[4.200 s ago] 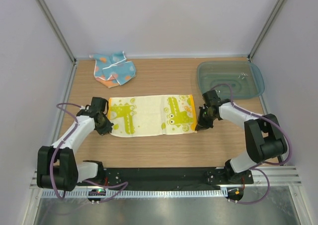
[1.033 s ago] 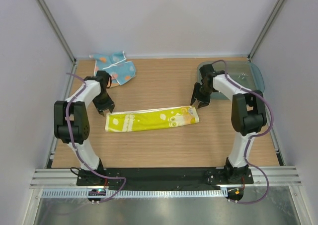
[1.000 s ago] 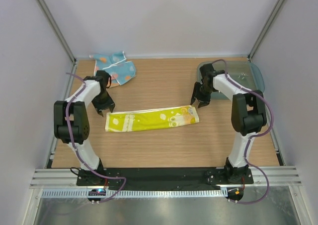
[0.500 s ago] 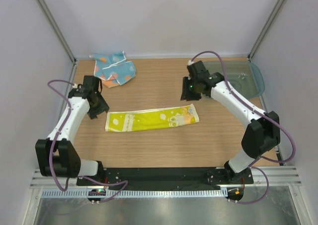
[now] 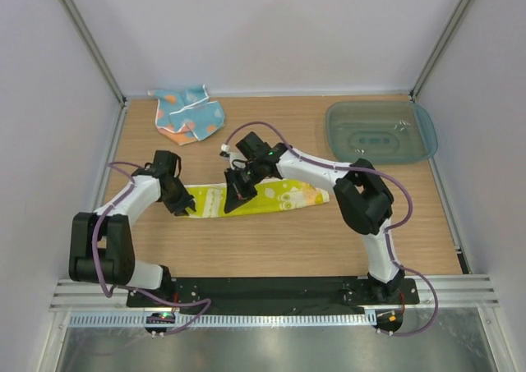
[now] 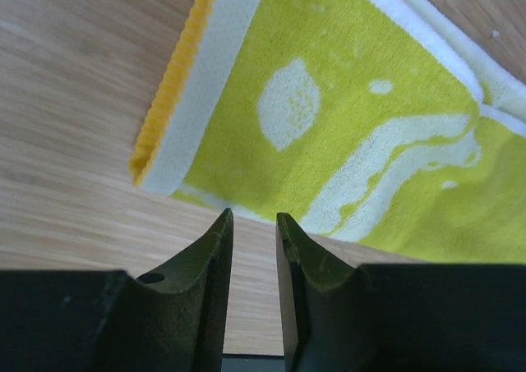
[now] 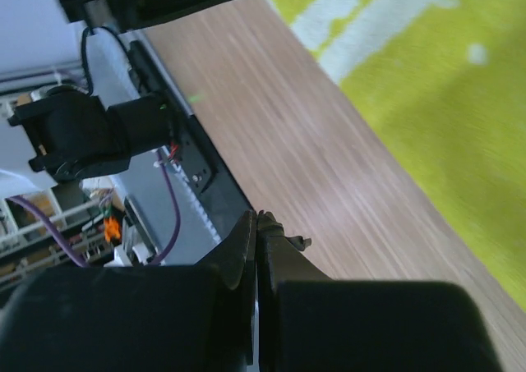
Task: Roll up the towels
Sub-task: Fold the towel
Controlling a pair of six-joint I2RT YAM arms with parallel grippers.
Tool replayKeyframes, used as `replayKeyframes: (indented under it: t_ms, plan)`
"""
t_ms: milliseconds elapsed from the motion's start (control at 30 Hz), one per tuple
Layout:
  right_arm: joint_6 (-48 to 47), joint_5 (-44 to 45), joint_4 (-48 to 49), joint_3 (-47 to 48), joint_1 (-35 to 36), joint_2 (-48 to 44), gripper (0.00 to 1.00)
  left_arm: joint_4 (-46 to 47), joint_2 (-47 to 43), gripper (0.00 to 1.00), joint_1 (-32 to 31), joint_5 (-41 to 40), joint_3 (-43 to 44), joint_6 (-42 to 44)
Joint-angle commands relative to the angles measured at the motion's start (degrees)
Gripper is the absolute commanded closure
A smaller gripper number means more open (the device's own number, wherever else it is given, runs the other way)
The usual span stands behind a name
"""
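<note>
I will next move my right gripper down, sweep it along the folded towel and open it past the towel's tray-side end (image 5: 319, 195), because that end is to the gripper's right in the top view.
A yellow-green towel (image 5: 275, 196) lies folded into a long narrow strip across the middle of the table. My left gripper (image 5: 184, 207) is at the strip's left end, low, its jaws a narrow gap apart and empty. In the left wrist view (image 6: 251, 222) the towel's folded corner (image 6: 329, 117) lies just ahead of the fingertips. My right gripper (image 5: 237, 198) hangs over the left-middle of the strip, shut on nothing. In the right wrist view (image 7: 260, 218) the towel (image 7: 427, 76) fills the upper right. A second towel, blue and orange (image 5: 188, 114), lies crumpled at the back left.
A teal plastic tray (image 5: 380, 131) stands at the back right. The right arm (image 5: 312, 165) reaches across the table above the strip's right half. The left arm's base (image 7: 90, 134) and the black front rail (image 5: 263, 290) are at the near edge.
The towel went from spread flat to a narrow strip. In the last half second my right gripper swung from the strip's right end to over the strip's left-middle, and my left gripper dropped to its left end.
</note>
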Motion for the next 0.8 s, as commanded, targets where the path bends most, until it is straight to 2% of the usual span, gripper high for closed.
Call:
replayKeyframes:
  t_ms: [0,200,400,567,767]
  plan:
    - [-1.34,-8.52,2.31,5.88,1.35,3.04,0.99,4.75,2.90,0.72,0.01,-0.56,0.45,-0.70]
    - [-1.16,-9.05,3.89,10.36,2.58,9.21,0.99,4.83,6.34,0.75,0.01,-5.39,0.19,-1.05]
    - [-2.21,-8.88,4.60,12.04,2.58,14.92,0.99,5.27,8.28,0.76,0.10,-6.45,-0.16,-0.87]
    - [-4.85,-4.31,0.56,14.15,2.58,19.05,0.99,5.27,8.54,0.77,0.10,-7.24,0.01,-0.70]
    - [-7.31,-0.18,-0.32,12.13,1.44,19.50,0.99,4.57,8.63,0.78,0.44,-8.38,0.36,-0.35]
